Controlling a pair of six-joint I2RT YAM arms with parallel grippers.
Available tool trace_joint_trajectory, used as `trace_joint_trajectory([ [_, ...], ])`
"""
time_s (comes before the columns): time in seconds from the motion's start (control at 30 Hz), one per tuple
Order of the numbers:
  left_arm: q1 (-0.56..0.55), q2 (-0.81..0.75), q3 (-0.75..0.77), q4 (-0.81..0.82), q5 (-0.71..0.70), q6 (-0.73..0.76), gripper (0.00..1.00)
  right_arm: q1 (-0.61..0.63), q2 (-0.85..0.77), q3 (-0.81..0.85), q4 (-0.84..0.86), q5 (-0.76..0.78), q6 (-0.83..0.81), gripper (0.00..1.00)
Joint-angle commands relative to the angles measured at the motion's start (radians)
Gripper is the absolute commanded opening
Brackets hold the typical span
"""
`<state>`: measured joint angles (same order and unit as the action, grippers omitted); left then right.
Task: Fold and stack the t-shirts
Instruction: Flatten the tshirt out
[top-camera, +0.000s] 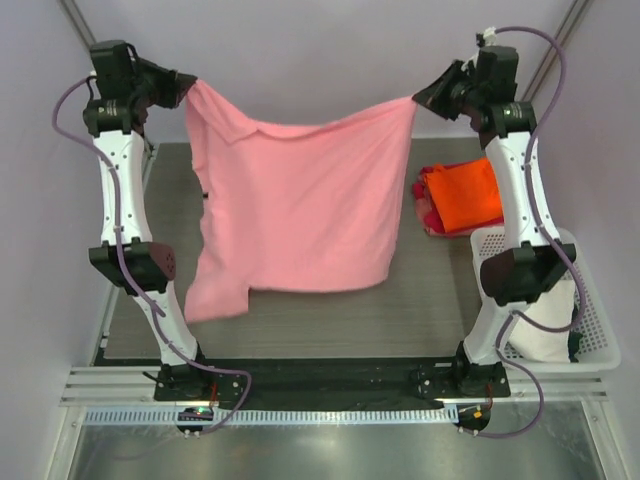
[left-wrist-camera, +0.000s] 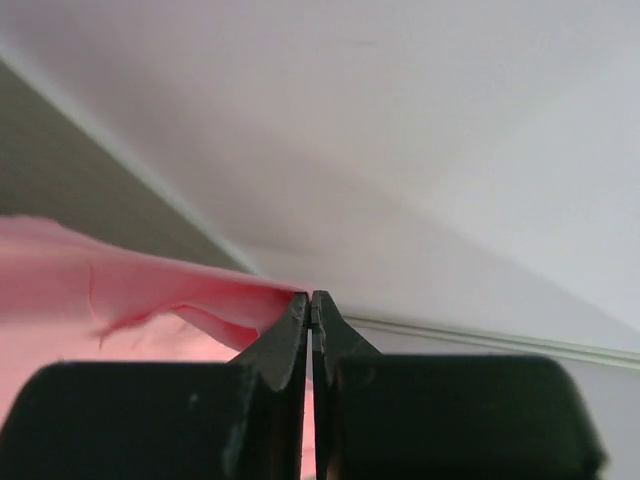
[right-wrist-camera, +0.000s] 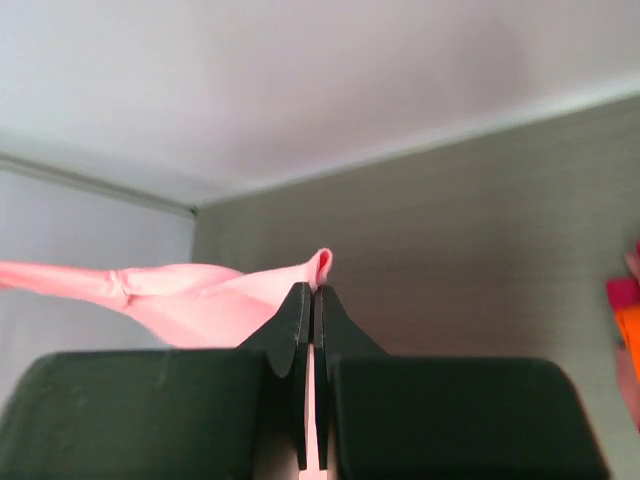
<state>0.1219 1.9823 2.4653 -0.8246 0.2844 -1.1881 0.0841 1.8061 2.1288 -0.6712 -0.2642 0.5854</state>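
Observation:
My right gripper will next move down and back to let go of the pink corner on the clear tabletop beside the magenta-red t-shirt. That tabletop is below and back.
The light pink t-shirt hangs spread in the air between my two raised grippers, its lower edge above the grey table. My left gripper is shut on its top left corner; in the left wrist view the pink cloth is pinched at the gripper. My right gripper is shut on its top right corner; the pink cloth pokes up between the gripper's tips. An orange t-shirt lies folded on a magenta-red one at the table's right. A cream-white t-shirt lies in the basket.
A white lattice basket stands at the right front, beside my right arm. The grey table mat lies below the hanging shirt. White walls enclose the back and sides.

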Motion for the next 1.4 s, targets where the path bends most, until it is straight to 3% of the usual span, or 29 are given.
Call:
trace_joint_trajectory([
  [0.0, 0.053, -0.077, 0.141, 0.333, 0.18, -0.25, 0.0, -0.07, 0.014, 0.299, 0.078, -0.141, 0.116, 0.01],
  [0.1, 0.09, -0.076, 0.147, 0.478, 0.202, -0.315, 0.0, -0.131, 0.079, 0.407, 0.122, -0.203, 0.184, 0.01],
  [0.23, 0.113, -0.15, 0.039, 0.538, 0.239, -0.272, 0.0, -0.182, 0.052, 0.289, 0.264, -0.286, 0.249, 0.01],
  [0.33, 0.111, -0.22, -0.226, 0.579, 0.272, -0.21, 0.0, -0.191, -0.017, 0.05, 0.367, -0.32, 0.24, 0.01],
  [0.37, 0.111, -0.27, -0.302, 0.594, 0.275, -0.194, 0.0, -0.195, -0.062, -0.105, 0.405, -0.332, 0.251, 0.01],
  [0.4, 0.11, -0.301, -0.465, 0.594, 0.277, -0.173, 0.0, -0.196, -0.083, -0.184, 0.468, -0.343, 0.249, 0.01],
  [0.6, 0.104, -0.574, -1.049, 0.579, 0.231, -0.021, 0.0, -0.198, -0.227, -0.771, 0.665, -0.331, 0.235, 0.01],
  [0.63, 0.102, -0.609, -1.201, 0.57, 0.231, -0.005, 0.0, -0.196, -0.243, -0.838, 0.714, -0.329, 0.238, 0.01],
  [0.67, 0.104, -0.638, -1.265, 0.562, 0.23, 0.03, 0.0, -0.196, -0.258, -0.96, 0.737, -0.326, 0.238, 0.01],
  [0.83, 0.108, -0.862, -1.639, 0.507, 0.225, 0.11, 0.0, -0.196, -0.391, -1.263, 0.742, -0.255, 0.165, 0.01],
  [1.1, 0.108, -1.229, -1.884, 0.201, 0.063, 0.214, 0.0, -0.19, -0.648, -1.609, 0.65, -0.161, 0.053, 0.01],
  [1.17, 0.11, -1.337, -1.905, 0.075, -0.031, 0.231, 0.0, -0.187, -0.712, -1.687, 0.582, -0.133, 0.037, 0.01],
  [1.37, 0.079, -1.539, -1.918, -0.094, -0.088, 0.144, 0.0, -0.176, -0.959, -1.814, 0.469, -0.115, 0.077, 0.01],
])
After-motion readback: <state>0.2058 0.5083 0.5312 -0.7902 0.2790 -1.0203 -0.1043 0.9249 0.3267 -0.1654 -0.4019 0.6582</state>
